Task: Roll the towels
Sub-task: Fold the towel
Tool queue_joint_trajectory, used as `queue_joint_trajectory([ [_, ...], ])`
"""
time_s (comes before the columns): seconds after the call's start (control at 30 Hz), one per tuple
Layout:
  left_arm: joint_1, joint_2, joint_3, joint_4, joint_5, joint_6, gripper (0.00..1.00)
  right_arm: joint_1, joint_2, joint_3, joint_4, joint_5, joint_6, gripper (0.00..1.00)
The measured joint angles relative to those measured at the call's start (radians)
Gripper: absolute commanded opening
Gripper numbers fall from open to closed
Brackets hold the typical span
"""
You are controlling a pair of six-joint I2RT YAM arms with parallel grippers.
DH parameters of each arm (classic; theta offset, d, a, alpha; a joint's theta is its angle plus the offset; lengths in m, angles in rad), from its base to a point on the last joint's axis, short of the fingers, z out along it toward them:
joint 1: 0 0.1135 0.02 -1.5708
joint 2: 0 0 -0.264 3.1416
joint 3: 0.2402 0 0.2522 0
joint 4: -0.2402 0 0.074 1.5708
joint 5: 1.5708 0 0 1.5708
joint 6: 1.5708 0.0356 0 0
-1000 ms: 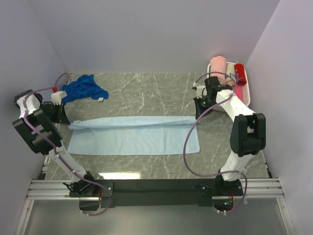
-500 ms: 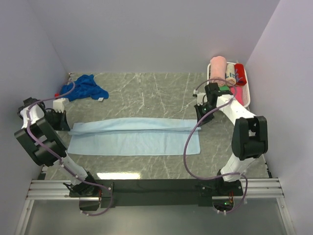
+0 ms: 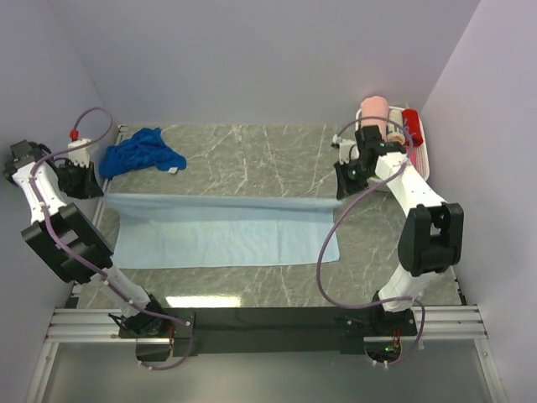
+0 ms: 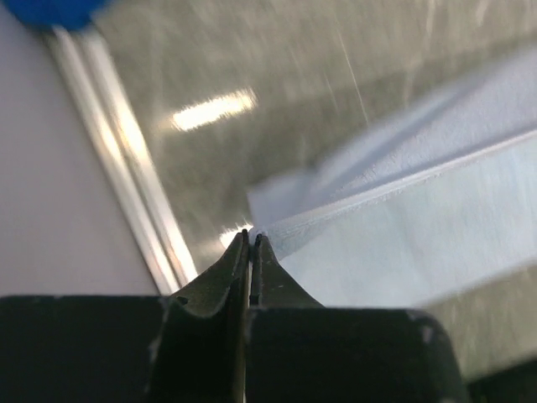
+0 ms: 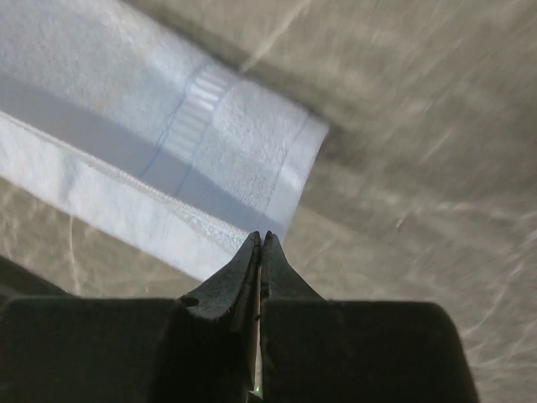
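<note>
My left gripper brings the towel's far corner back and down toward the towel's near corner by the bar (image 3: 116,266) next.
The pale sky blue towel (image 3: 222,239) lies lengthwise across the middle of the table. Its far long edge is raised and pulled taut between both grippers. My left gripper (image 3: 101,195) is shut on the towel's far left corner; in the left wrist view the closed tips (image 4: 250,236) pinch the hem of the pale cloth (image 4: 419,227). My right gripper (image 3: 339,197) is shut on the far right corner, its tips (image 5: 262,238) closed on the edge of the towel (image 5: 126,101). The royal blue towel (image 3: 143,151) sits crumpled at the back left, apart from both grippers.
A white basket (image 3: 425,164) at the back right holds a pink rolled towel (image 3: 374,111) and a red one (image 3: 411,122), just behind the right arm. A metal rail (image 4: 109,151) runs along the table's left edge, with the side wall close to the left arm.
Both grippers have lifted and drawn the towel's held edge towards the back, so it now stretches straight and taut. The left arm has swung up and back to the left.
</note>
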Motion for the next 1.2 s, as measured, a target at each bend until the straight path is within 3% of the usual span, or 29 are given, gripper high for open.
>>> queue_joint_trajectory([
  [0.17,0.082,-0.014,-0.150,-0.128,-0.037,0.171,0.01,0.000,-0.100,-0.220,-0.027,-0.011,-0.027,0.00],
  [0.33,0.109,-0.056,-0.401,-0.074,-0.138,0.235,0.00,0.009,-0.081,-0.355,-0.020,0.002,-0.026,0.00],
  [0.47,0.098,-0.070,-0.525,0.023,-0.217,0.227,0.01,0.016,-0.020,-0.370,0.000,0.024,-0.014,0.00],
  [0.77,0.096,-0.069,-0.527,0.097,-0.241,0.172,0.01,0.024,0.006,-0.337,0.017,0.036,-0.004,0.00],
  [1.2,0.139,-0.092,-0.358,-0.075,-0.166,0.152,0.01,0.031,-0.138,-0.333,-0.035,0.001,-0.008,0.00],
])
